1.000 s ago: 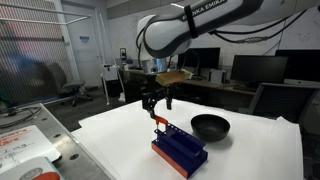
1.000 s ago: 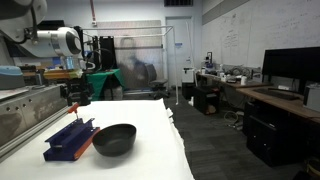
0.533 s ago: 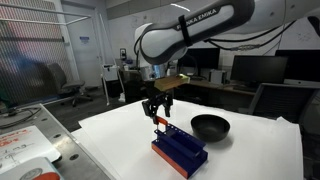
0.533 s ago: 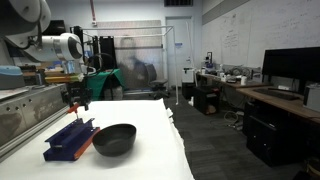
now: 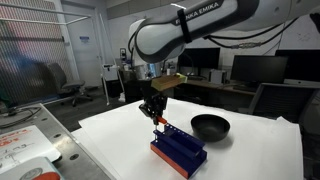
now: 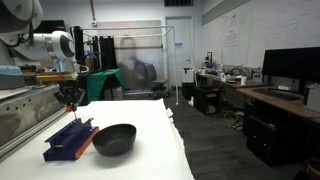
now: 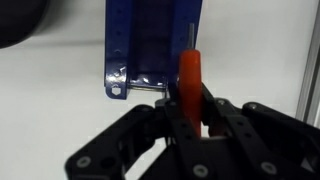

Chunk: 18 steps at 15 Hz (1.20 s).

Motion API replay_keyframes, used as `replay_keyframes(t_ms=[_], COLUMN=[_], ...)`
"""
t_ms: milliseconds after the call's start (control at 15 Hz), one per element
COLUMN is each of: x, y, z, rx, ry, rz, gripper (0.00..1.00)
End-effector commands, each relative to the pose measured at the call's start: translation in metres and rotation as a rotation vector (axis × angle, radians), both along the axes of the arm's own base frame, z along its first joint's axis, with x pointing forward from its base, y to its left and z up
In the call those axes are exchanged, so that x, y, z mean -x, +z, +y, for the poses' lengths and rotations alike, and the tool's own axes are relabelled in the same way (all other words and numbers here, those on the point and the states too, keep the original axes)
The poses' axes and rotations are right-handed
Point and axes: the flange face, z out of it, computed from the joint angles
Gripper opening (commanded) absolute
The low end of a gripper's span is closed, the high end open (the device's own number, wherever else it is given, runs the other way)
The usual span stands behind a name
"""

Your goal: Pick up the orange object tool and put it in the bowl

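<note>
The tool's tip hangs at the rack, so I should lift my gripper clear of the rack (image 5: 178,152), move it over the black bowl (image 5: 210,126) and lower it to release.
The orange tool (image 7: 190,80) stands upright between my gripper's (image 7: 190,108) black fingers, which are shut on its handle, as the wrist view shows. Its thin metal tip points toward the blue slotted rack (image 7: 150,45). In an exterior view the gripper (image 5: 152,112) hangs over the far end of the rack (image 5: 178,152), with the orange tool (image 5: 158,122) just below it. The black bowl (image 5: 210,126) sits on the white table to the right of the rack, apart from the gripper. In both exterior views the bowl (image 6: 114,139) lies right beside the rack (image 6: 68,140).
The white table (image 5: 250,150) carries only the rack and bowl. Its edge (image 6: 178,140) drops off toward the lab floor. A metal bench with papers (image 5: 25,150) stands beside the table. Desks with monitors (image 5: 258,70) fill the background.
The jaws have gone from wide open to shut on the orange tool. The arm has settled slightly lower over the rack's end.
</note>
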Motion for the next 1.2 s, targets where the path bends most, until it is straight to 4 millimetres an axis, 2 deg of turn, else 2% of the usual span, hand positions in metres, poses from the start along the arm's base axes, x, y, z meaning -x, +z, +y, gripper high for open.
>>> replay_keyframes(t_ms=[0,133,333,400,533,600,800,1133], x=[0.021,0.033,0.053,0.057,0.061,0.06,0.055,0.047], y=[0.055,0.092,0.144,0.156,0.163,0.162,0.14,0.072], z=[0.008,0.009,-0.004,-0.009,-0.031,-0.043,-0.084,-0.146], rx=[-0.009,-0.006,0.031,0.045,0.108,0.137,0.236,0.357], ry=[0.027,0.009,-0.084,-0.117,-0.223,-0.27,-0.405,-0.594], rz=[-0.059,-0.111,-0.166,-0.189,-0.204,-0.206,-0.169,0.053], gripper=[0.06,0.06,0.07,0.07,0.06,0.06,0.07,0.07])
